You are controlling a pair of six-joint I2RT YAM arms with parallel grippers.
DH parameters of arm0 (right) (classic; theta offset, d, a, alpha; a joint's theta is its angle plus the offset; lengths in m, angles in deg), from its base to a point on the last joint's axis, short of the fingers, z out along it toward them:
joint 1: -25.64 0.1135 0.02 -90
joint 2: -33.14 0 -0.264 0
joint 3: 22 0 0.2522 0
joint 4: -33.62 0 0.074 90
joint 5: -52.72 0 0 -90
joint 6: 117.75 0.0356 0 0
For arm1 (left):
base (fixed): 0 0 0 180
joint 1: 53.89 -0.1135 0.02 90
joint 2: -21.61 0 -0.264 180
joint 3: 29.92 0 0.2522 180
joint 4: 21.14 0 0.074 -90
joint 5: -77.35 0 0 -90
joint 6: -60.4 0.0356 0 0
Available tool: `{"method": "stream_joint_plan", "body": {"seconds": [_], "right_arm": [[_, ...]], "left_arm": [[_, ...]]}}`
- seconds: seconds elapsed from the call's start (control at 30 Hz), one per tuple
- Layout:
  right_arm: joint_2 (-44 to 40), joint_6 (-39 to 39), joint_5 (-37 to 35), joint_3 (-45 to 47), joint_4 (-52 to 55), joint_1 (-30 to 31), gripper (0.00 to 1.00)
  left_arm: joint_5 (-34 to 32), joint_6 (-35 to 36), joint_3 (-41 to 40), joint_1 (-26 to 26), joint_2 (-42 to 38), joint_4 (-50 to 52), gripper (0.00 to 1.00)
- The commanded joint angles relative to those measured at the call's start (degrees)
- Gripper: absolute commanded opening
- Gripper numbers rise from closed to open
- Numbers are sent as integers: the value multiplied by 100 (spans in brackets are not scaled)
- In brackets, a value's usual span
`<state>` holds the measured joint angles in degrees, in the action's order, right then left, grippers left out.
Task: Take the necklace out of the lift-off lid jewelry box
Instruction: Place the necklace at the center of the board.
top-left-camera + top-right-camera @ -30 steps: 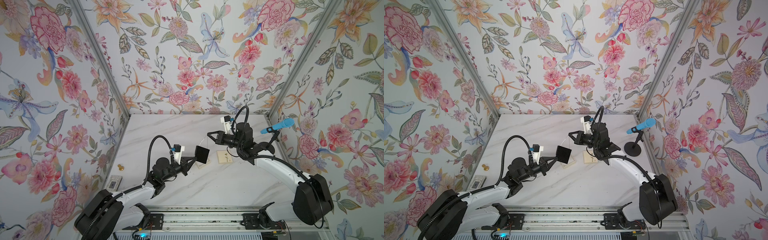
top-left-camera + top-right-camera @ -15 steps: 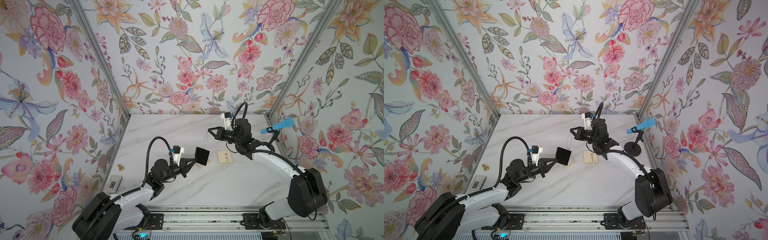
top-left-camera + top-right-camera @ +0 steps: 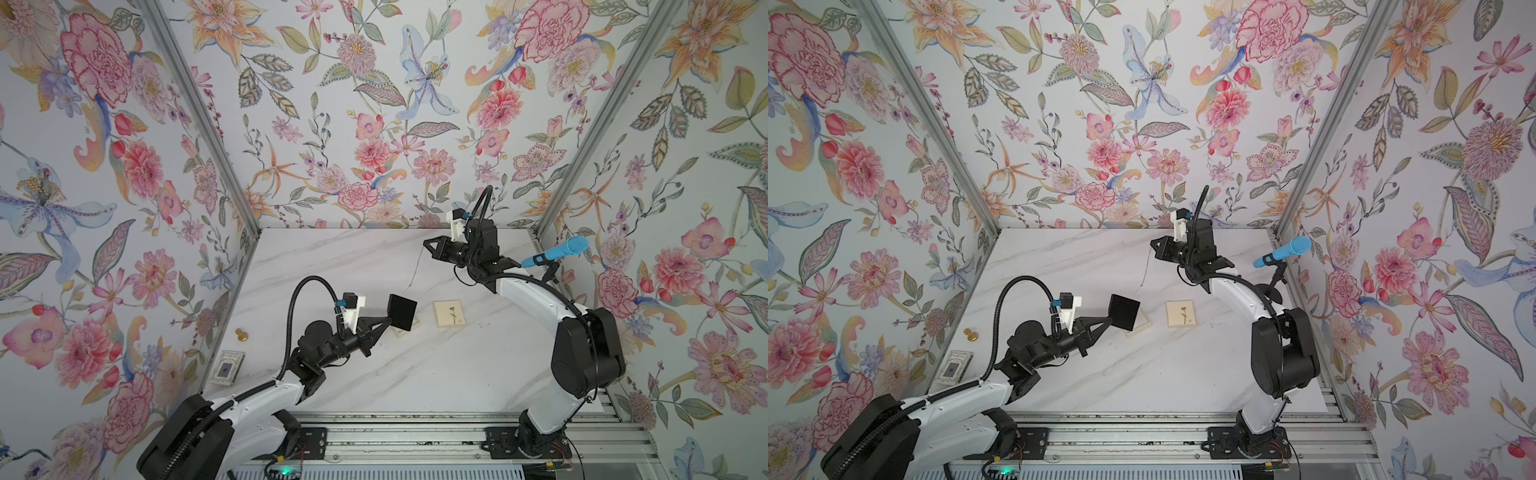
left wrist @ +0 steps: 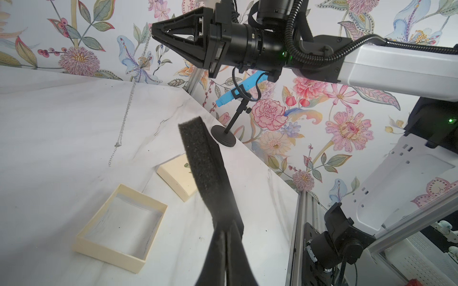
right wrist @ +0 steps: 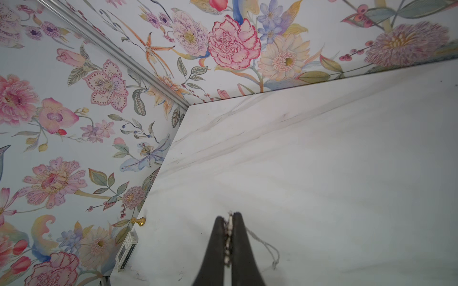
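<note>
The necklace [image 3: 417, 266] goes down to the bare marble outward of the box's base next and my right gripper releases it, since the chain hangs clear of the box.
The jewelry box's cream base [image 4: 81, 245] stands open on the marble, its inside pale and bare. Its lid [image 3: 448, 313] with the flower-stem drawing lies flat to the right of the base [image 3: 409, 332]. My left gripper [image 3: 390, 320] is shut on a black foam square [image 3: 402, 312], held on edge high above the table. My right gripper [image 3: 424, 245] is raised over the back of the table, shut on the necklace [image 3: 417, 266]. The thin silvery chain [image 4: 126, 116] hangs straight down from it, well apart from the box. In the right wrist view the chain [image 5: 265, 245] loops beside the fingertips [image 5: 239, 222].
A small gold knob [image 3: 241, 334] and a flat pale card with a dark centre [image 3: 226, 368] lie by the left wall. A blue microphone [image 3: 557, 251] on a black stand [image 4: 223, 135] sits at the right edge. Flowered walls close in three sides.
My right gripper has moved toward the back wall, drawing the necklace away from the box. The left gripper and its foam square have stayed put.
</note>
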<state>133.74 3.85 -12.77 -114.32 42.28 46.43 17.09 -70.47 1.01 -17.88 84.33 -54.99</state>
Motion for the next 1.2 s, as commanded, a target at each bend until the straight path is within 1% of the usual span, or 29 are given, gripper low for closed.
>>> {"method": "stream_joint_plan", "body": {"seconds": [0.0,0.33,0.43,0.53,0.67,1.03,1.17], "right_arm": [[461,-442,-29,-551,401,-118,0],[1749,-1019,195,-2107,528,-400,0],[2087,-1149,97,-2626,851,-461,0],[2344,-1194,49,-2892,1031,-511,0],[2560,-1206,88,-2941,1096,-526,0],[2684,-1283,98,-2391,1107,-370,0],[2667,-1303,-56,-2184,1118,-274,1]], "left_arm": [[-221,129,-47,-45,-102,116,0],[-772,184,-29,-36,-292,502,0],[-912,189,-29,-38,-317,564,0],[-1040,179,-29,-37,-329,613,0],[-1153,193,-38,-46,-357,662,0],[-1291,190,-27,-75,-374,755,0],[-1433,157,-54,-72,-383,758,0]]}}
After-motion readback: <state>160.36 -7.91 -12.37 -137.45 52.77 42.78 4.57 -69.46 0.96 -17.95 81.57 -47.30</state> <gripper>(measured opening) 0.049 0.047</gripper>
